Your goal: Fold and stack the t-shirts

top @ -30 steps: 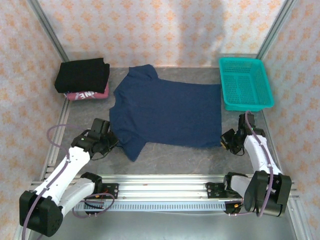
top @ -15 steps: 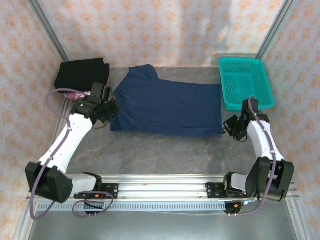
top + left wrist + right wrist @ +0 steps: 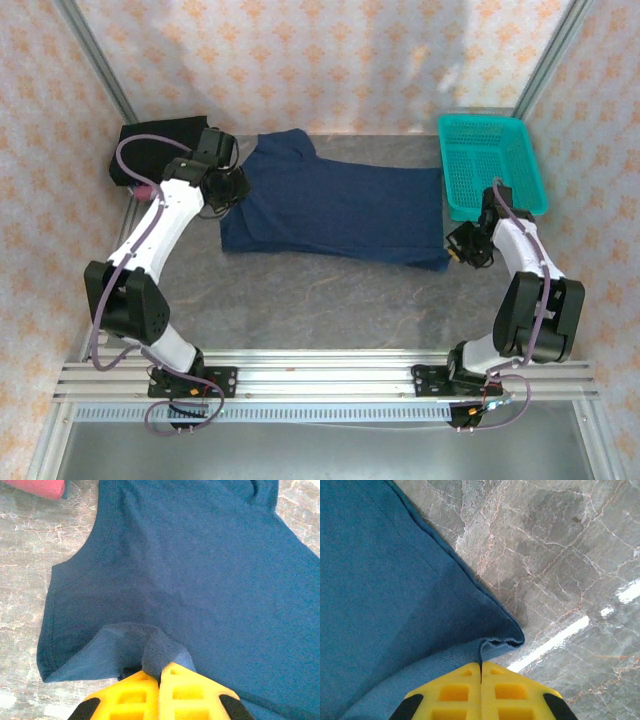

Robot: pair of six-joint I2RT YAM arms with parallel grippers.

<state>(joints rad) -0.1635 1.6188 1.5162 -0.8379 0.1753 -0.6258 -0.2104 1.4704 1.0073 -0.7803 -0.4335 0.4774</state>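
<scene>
The hem corner still hangs above the table, so my right gripper next moves a little outward and down along the shirt's end edge (image 3: 444, 236) (image 3: 496, 603), then releases it.
The navy blue t-shirt (image 3: 335, 210) lies across the back middle of the table, its near part folded over onto itself. My left gripper (image 3: 226, 190) is at the shirt's left end, shut on a bunched fold of navy cloth (image 3: 155, 650). My right gripper (image 3: 458, 247) is at the shirt's right end, shut on the hem corner (image 3: 495, 642), which hangs just above the table. A folded black t-shirt (image 3: 155, 145) sits at the back left, partly behind my left arm. The pink t-shirt (image 3: 42, 486) shows as a strip at the top of the left wrist view.
A teal plastic basket (image 3: 492, 165) stands at the back right, close behind my right arm. Patterned walls with metal posts close in the back and both sides. The grey marble table (image 3: 330, 300) is bare in front of the shirt, up to the rail at the near edge.
Both grippers have carried the navy shirt's near edge toward the back, folding it over. The left gripper went from the near left to the back left; the right gripper moved back a little.
</scene>
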